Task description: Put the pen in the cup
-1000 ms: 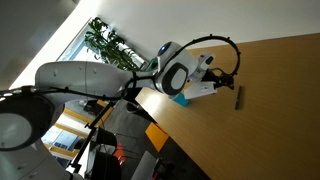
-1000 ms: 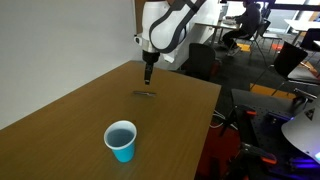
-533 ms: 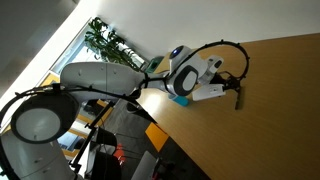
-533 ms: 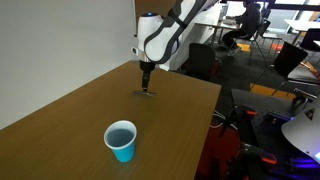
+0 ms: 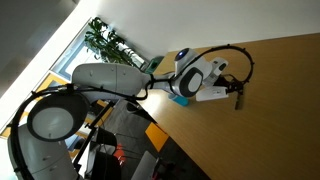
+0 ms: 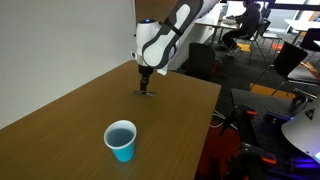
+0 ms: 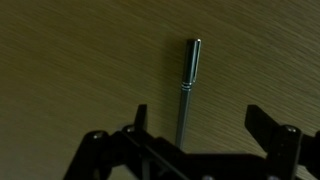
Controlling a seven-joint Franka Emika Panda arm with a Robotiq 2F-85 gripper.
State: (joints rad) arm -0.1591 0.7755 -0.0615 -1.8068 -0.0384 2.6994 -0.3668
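I will next lower my open gripper onto the pen's body (image 6: 143,94) (image 7: 184,100) beside its ringed cap and close, as the pen lies below it between my two spread fingers.
The pen (image 7: 186,88) lies flat on the wooden table (image 6: 70,110), a thin dark stick seen in an exterior view (image 6: 146,94) and faintly in an exterior view (image 5: 238,101). My gripper (image 7: 200,125) is open and low over the pen, its two fingers on either side of the pen's near end without closing on it. In an exterior view the gripper (image 6: 146,86) points straight down at the pen. The light-blue cup (image 6: 121,140) stands upright nearer the camera, well apart from the gripper. In an exterior view the cup (image 5: 180,99) is mostly hidden behind the arm.
The table's right edge (image 6: 205,130) drops off to an office floor with chairs and desks. A white wall runs along the table's far side. A green plant (image 5: 108,45) stands behind the arm by the window.
The gripper has come down from above the table to just over the pen, with its fingers now straddling it. The pen and cup have not moved.
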